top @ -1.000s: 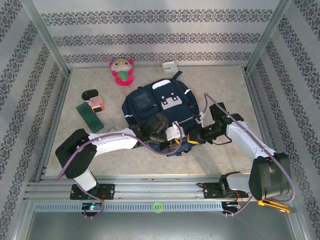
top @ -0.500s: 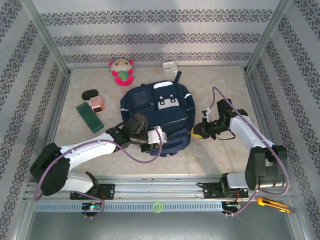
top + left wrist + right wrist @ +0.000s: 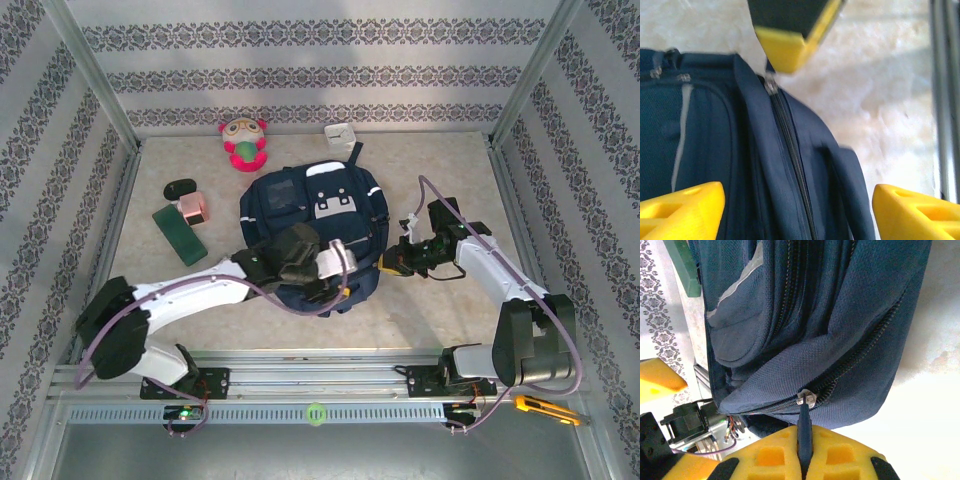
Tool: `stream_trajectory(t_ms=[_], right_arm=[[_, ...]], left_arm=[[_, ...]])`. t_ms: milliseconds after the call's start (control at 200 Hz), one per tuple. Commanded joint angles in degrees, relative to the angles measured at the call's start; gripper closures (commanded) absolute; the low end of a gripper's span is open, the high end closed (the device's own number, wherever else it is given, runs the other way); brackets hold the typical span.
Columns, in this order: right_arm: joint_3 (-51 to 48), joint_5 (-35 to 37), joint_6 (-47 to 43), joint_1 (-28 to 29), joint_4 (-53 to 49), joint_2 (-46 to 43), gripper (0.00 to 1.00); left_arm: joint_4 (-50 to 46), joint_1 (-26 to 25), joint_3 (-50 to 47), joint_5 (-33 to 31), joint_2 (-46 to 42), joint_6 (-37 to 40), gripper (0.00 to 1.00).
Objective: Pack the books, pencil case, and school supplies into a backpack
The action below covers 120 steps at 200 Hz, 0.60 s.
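Observation:
The zipper track runs on outward past the slider. My right gripper will next pull outward along the backpack's side [image 3: 884, 324] and release the dark zipper pull [image 3: 804, 427] there.
The navy backpack [image 3: 315, 225] lies flat mid-table, its white-grey patch toward the back. My left gripper [image 3: 336, 285] hovers over its near end, open. In the left wrist view its yellow fingertips [image 3: 680, 210] stand wide on either side of the backpack's [image 3: 740, 165] zipper seam [image 3: 790, 150], touching nothing. My right gripper [image 3: 388, 264] is at the bag's right side, shut on the dark zipper pull [image 3: 804, 427] just below the metal slider [image 3: 806, 399]. The school supplies lie at the left: a pink block [image 3: 195, 208] and a dark green flat piece [image 3: 180, 233]. Books and pencil case are out of view.
A black oval object [image 3: 180, 187] sits behind the pink block. A pink-green plush toy [image 3: 243, 143] and a small white box [image 3: 340, 133] stand near the back wall. Patterned walls and metal posts enclose the table. An orange knife [image 3: 545, 408] lies beyond the front rail.
My left gripper has opened and moved up, over the bag's near end. My right gripper stays shut on the zipper pull. The backpack has shifted slightly.

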Motion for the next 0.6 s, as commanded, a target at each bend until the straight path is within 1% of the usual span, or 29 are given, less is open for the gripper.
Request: stream_trajectory(t_ms=[0, 95, 135, 195, 245, 300, 365, 395, 425, 470, 595], right_arm=[[0.56, -1.12, 0.27, 0.91, 2.08, -1.34, 1.00], [0.80, -1.23, 0.30, 1.10, 2.04, -1.51, 1.00], [0.84, -1.23, 0.24, 1.08, 2.00, -1.68, 1.00], [0.93, -0.93, 0.24, 1.03, 1.91, -1.91, 1.00], [1.02, -0.38, 0.29, 0.94, 2.01, -2.04, 1.00], [0.89, 0.29, 0.48, 0.51, 2.06, -2.13, 1.00], [0.26, 1.32, 0.88, -0.31, 2.47, -2.26, 1.00], [-0.15, 1.75, 1.24, -0.92, 3.06, -2.43, 1.00], [-0.74, 2.14, 1.84, -1.63, 3.98, -2.61, 1.00], [-1.57, 2.54, 2.96, -2.80, 5.75, -2.90, 1.00], [-2.84, 3.89, 7.01, -5.29, 12.95, -2.85, 1.00]], left_arm=[[6.81, -1.62, 2.60, -8.50, 5.32, -8.61, 0.20], [6.76, -1.69, 5.39, -9.08, 9.78, -10.25, 0.19], [6.11, -1.71, 6.07, -8.85, 11.28, -10.19, 0.23], [5.74, -1.71, 5.86, -9.03, 12.32, -9.50, 0.38], [5.80, -1.70, 4.86, -9.41, 12.06, -8.48, 0.47], [6.27, -1.64, 3.18, -8.47, 10.93, -6.79, 0.57], [6.90, -1.60, 0.82, -6.27, 8.61, -4.55, 0.82], [7.10, -1.39, -0.30, -4.74, 7.47, -3.42, 0.89], [7.31, -1.15, -1.52, -2.62, 6.16, -2.11, 0.95], [7.10, -0.64, -3.18, 0.90, 4.23, -0.14, 1.00], [4.34, -0.04, -6.82, 11.45, -0.99, 6.86, 1.00]])
